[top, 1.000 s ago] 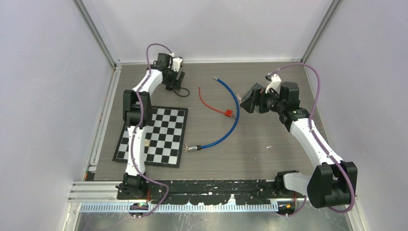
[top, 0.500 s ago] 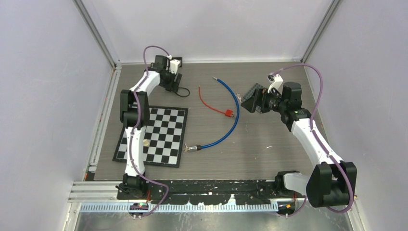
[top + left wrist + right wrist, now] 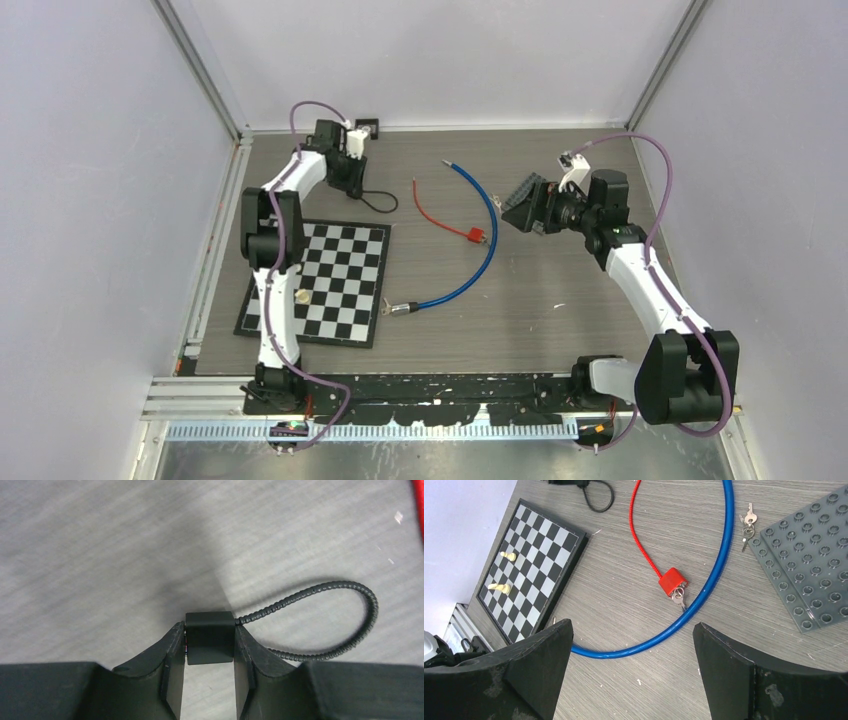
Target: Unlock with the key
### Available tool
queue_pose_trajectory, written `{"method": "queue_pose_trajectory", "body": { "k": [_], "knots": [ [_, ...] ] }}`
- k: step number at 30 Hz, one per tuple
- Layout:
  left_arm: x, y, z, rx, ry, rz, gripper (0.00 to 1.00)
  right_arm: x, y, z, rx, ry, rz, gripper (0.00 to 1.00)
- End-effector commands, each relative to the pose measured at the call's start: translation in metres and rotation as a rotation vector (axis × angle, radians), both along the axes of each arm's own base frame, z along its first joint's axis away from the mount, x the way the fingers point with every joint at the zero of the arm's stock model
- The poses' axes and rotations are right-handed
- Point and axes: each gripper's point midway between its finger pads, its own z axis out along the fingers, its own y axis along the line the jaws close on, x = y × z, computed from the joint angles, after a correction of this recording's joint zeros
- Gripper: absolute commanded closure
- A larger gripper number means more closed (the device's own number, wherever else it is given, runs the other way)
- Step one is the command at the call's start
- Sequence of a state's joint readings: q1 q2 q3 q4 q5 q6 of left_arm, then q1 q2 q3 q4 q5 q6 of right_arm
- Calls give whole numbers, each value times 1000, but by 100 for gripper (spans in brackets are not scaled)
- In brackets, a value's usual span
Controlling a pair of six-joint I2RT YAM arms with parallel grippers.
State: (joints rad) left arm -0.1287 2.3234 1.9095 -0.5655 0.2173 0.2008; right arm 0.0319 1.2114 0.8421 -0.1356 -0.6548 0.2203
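Observation:
My left gripper lifts the lock back toward the empty table between the chessboard and the blue cable next, then lowers it there.
My left gripper [image 3: 210, 630] is shut on a small black lock body [image 3: 210, 641]. Its black beaded cable loop [image 3: 350, 587] lies on the table to the right. In the top view this gripper [image 3: 350, 178] is at the back left, with the loop [image 3: 380, 203] beside it. A red lock [image 3: 672, 580] with keys [image 3: 679, 599] hanging from it lies mid-table on a red cable [image 3: 644, 540]. A loose key bunch [image 3: 748, 522] lies next to a grey studded baseplate [image 3: 809, 565]. My right gripper [image 3: 633, 627] is open and empty, held above the table, right of the red lock [image 3: 476, 236].
A long blue cable [image 3: 487, 225] curves across the middle, and its metal end [image 3: 400, 308] lies by the chessboard [image 3: 330, 285]. Two pale chess pieces [image 3: 499, 586] stand on the board. Cage walls close in the back and both sides.
My left gripper has moved a little toward the near side and closed on the black lock. The right arm has barely shifted.

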Motion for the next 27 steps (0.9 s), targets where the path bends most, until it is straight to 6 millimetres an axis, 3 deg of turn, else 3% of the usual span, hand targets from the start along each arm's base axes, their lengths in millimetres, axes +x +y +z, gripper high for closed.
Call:
{"method": "queue_pose_trajectory", "body": {
  "k": [1, 4, 8, 10, 14, 20, 27],
  "knots": [
    [-22, -36, 75, -167, -71, -47, 91, 7, -4, 15, 9, -49, -4, 5],
    [-54, -66, 103, -205, -110, -121, 91, 9, -11, 16, -46, -63, -16, 5],
    [-109, -110, 117, -179, -150, -252, 91, 11, -19, 15, -97, -62, -45, 5],
    [-135, -130, 109, -167, -138, -306, 91, 13, -22, 14, -115, -63, -59, 5],
    [-166, -164, 90, -136, -103, -390, 91, 18, -27, 6, -140, -39, -80, 5],
    [-178, -187, 48, -65, -48, -439, 91, 34, -36, -10, -201, -2, -108, 10],
    [-174, -182, 20, -6, -20, -415, 87, 75, -33, -38, -373, 13, -99, 18]
  ]
}}
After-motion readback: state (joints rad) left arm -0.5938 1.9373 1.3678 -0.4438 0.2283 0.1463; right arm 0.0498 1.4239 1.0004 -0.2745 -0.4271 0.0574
